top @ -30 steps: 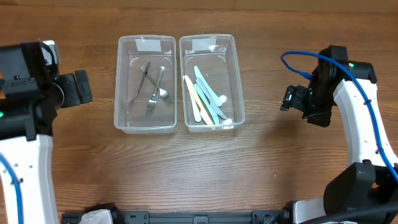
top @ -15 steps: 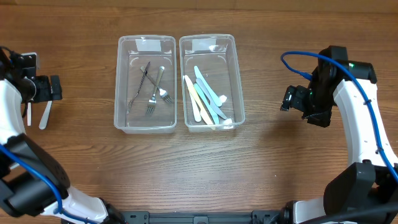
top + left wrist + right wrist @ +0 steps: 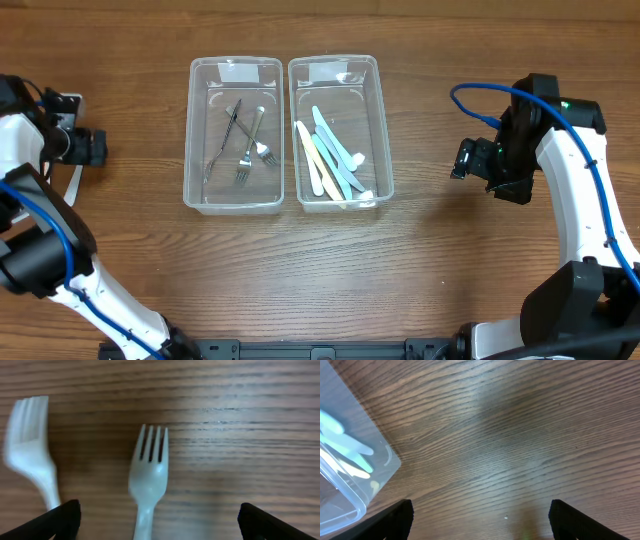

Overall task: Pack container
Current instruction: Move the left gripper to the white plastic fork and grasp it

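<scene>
The left gripper moves down and closes there next, since the broad head of one white fork (image 3: pixel 148 480) lies below it, between its open fingers.
Two clear plastic containers stand side by side. The left one (image 3: pixel 200 195) holds metal forks (image 3: pixel 247 150). The right one (image 3: pixel 382 130) holds pastel plastic cutlery (image 3: pixel 330 160); its corner shows in the right wrist view (image 3: pixel 350 475). Two white plastic forks lie on the wood at the far left: one (image 3: pixel 149 472) between my left gripper's (image 3: pixel 159 522) open fingers, another (image 3: pixel 31 455) to its left. In the overhead view the left gripper (image 3: pixel 80 146) hovers over them, one handle (image 3: pixel 73 185) showing. My right gripper (image 3: pixel 479 517) is open and empty, right of the containers (image 3: pixel 470 160).
Wooden table all around. The left arm's body (image 3: pixel 30 250) runs down the left edge. The right arm (image 3: pixel 580 200) with its blue cable stands at the right edge.
The left arm has swung out to the table's far left and now sits over the two white forks. The right arm has not moved.
</scene>
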Available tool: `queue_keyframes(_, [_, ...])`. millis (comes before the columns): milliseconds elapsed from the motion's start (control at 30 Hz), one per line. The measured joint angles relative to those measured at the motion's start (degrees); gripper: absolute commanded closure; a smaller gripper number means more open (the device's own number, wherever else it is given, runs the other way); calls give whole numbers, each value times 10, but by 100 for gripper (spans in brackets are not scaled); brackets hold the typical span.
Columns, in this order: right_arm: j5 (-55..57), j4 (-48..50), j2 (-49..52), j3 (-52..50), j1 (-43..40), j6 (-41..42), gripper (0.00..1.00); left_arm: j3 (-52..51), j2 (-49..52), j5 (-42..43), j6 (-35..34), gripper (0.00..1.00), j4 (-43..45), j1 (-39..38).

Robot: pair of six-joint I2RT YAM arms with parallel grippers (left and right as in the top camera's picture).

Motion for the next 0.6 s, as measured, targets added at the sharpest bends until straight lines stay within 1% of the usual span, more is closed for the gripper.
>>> queue_keyframes(100, [0, -1, 0, 0, 0, 0, 11, 2, 28, 0, 9, 0, 12, -8])
queue_keyframes(200, [0, -1, 0, 0, 0, 0, 11, 8, 33, -2, 10, 1, 25, -15])
queue_keyframes(267, [0, -2, 0, 0, 0, 0, 11, 9, 33, -1, 11, 5, 31, -16])
queue_keyframes(333, [0, -1, 0, 0, 0, 0, 11, 9, 34, -1, 14, 11, 31, -16])
queue_keyframes(367, [0, -2, 0, 0, 0, 0, 11, 9, 34, -1, 14, 12, 31, -16])
queue_keyframes(600, [0, -8, 0, 0, 0, 0, 11, 12, 36, 3, 17, 9, 18, -16])
